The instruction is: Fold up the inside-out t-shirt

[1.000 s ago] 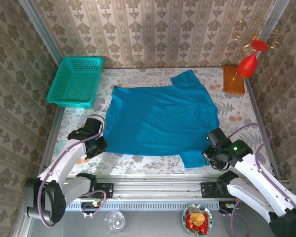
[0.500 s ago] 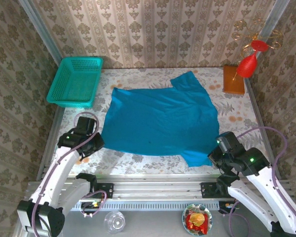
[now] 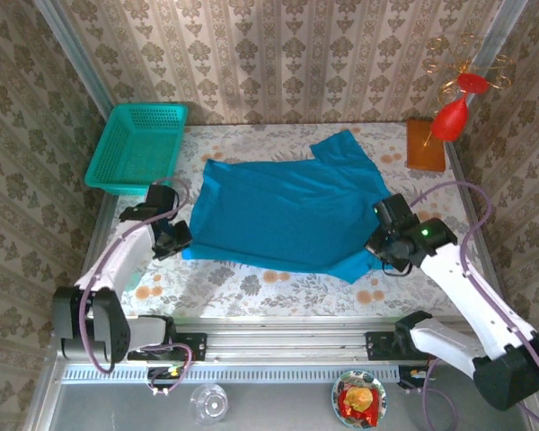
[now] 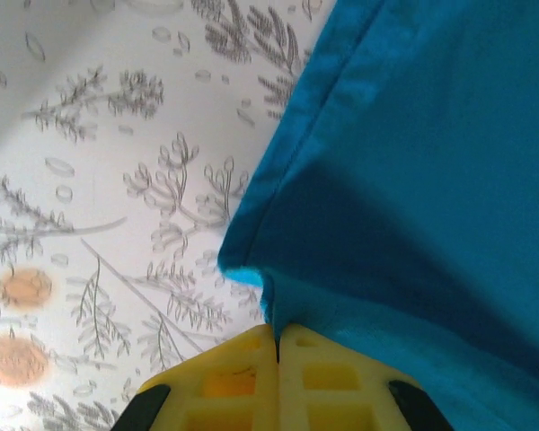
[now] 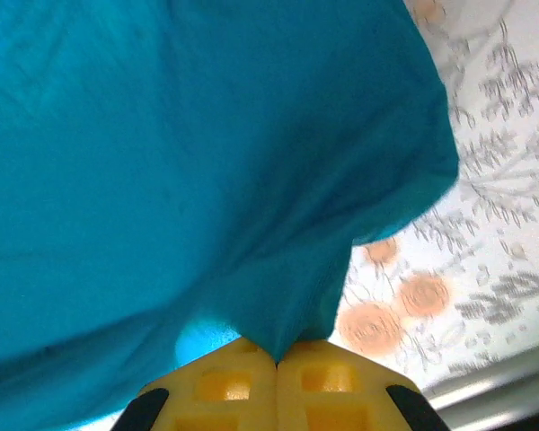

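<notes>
My left gripper should next move outward and down to let go of the shirt's corner on the shirt's flat side edge point(image 3: 198, 218) point(image 4: 298, 157), because that edge is outward of and below the gripper.
The bright blue t-shirt point(image 3: 292, 211) lies spread across the middle of the table, one sleeve pointing to the far right. Its near edge is lifted and drawn toward the back. My left gripper point(image 3: 181, 244) is shut on the shirt's near left corner point(image 4: 278, 305), the yellow fingers point(image 4: 234, 377) pressed together with cloth pinched between them. My right gripper point(image 3: 375, 251) is shut on the near right corner point(image 5: 287, 314), and blue cloth point(image 5: 189, 162) hangs over the view above its yellow fingers point(image 5: 328, 382).
A teal mesh basket point(image 3: 139, 148) stands at the back left. A brown wooden block point(image 3: 426, 145) with a red ornament point(image 3: 451, 117) sits at the back right. The flowered tablecloth point(image 3: 278, 287) lies bare along the near edge. A metal rail point(image 3: 287, 346) runs below it.
Both grippers have closed on the shirt's near corners and carried them away from the front edge toward the back. The shirt's near hem has moved up, baring more tablecloth.
</notes>
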